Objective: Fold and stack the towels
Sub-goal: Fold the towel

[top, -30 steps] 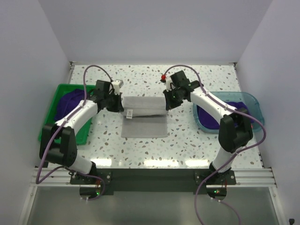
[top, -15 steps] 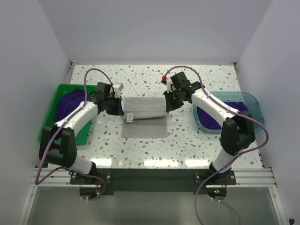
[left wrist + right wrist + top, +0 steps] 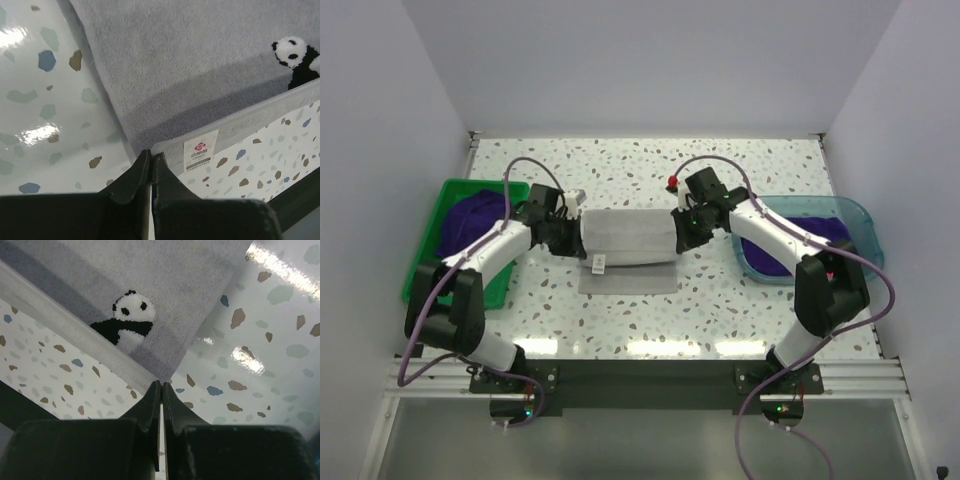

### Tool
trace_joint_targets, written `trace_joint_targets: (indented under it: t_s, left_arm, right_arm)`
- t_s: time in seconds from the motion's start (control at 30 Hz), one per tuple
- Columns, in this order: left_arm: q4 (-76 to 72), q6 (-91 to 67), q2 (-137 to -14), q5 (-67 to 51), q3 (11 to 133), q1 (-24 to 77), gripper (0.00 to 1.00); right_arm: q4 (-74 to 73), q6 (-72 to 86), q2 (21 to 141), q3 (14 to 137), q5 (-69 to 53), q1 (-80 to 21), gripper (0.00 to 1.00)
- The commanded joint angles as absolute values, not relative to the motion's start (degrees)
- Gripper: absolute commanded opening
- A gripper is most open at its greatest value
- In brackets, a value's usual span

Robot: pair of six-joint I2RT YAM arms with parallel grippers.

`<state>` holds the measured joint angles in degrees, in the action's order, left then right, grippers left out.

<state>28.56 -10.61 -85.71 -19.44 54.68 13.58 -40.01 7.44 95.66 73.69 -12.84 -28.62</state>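
Observation:
My left gripper moves back and down toward the towel's lower layer's near edge (image 3: 582,291) next, then releases the towel's corner, since its held hem stops short.
A pale grey towel (image 3: 628,238) lies mid-table, its upper layer lifted and folded over the lower one. My left gripper (image 3: 575,240) is shut on the towel's left corner, beside the white label (image 3: 200,150). The hem runs right from its tips (image 3: 151,155). My right gripper (image 3: 682,238) is shut on the right corner, its tips (image 3: 161,385) pinching the hem just below the panda patch (image 3: 127,320). Dark purple towels lie in the green bin (image 3: 417,262) and in the teal tray (image 3: 855,215).
The green bin sits at the left edge of the speckled table (image 3: 720,300), the teal tray at the right edge. White walls close in the back and both sides. Both arms reach inward over the middle.
Both grippers have drawn the held towel edge toward the near side, so the upper layer now covers more of the lower one. Both stay shut.

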Motion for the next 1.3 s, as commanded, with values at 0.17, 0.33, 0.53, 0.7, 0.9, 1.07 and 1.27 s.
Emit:
trace_joint_targets:
  t_s: [0.17,0.33,0.53,0.7,0.9,1.07,1.27]
  left_arm:
    - [26.63,-11.86,-88.33,-17.14,49.57,12.92,0.0]
    - [25.4,-12.22,-88.15,-16.61,47.64,13.01,0.04]
    - [24.79,-12.57,-87.19,-17.23,46.06,13.18,0.13]
    - [24.26,-13.01,-86.66,-17.67,45.44,13.18,0.16]
    - [23.82,-14.06,-84.47,-17.84,44.65,13.18,0.35]
    - [23.12,-16.43,-79.73,-20.38,43.42,13.27,0.44]
    - [21.27,-22.49,-70.94,-20.48,40.26,13.18,0.69]
  right_arm:
    - [-35.07,8.0,98.35,66.71,-11.78,-27.95,0.0]
    - [-33.4,8.0,99.31,64.78,-13.36,-28.04,0.0]
    - [-31.56,8.0,99.76,62.84,-14.33,-28.3,0.0]
    - [-30.33,8.0,99.84,62.05,-14.59,-28.92,0.0]
    - [-30.58,7.12,99.41,61.61,-15.2,-29.44,0.03]
    - [-31.55,5.02,97.39,61.17,-16.26,-31.11,0.18]
    - [-31.73,2.38,92.03,57.75,-16.35,-35.68,0.26]
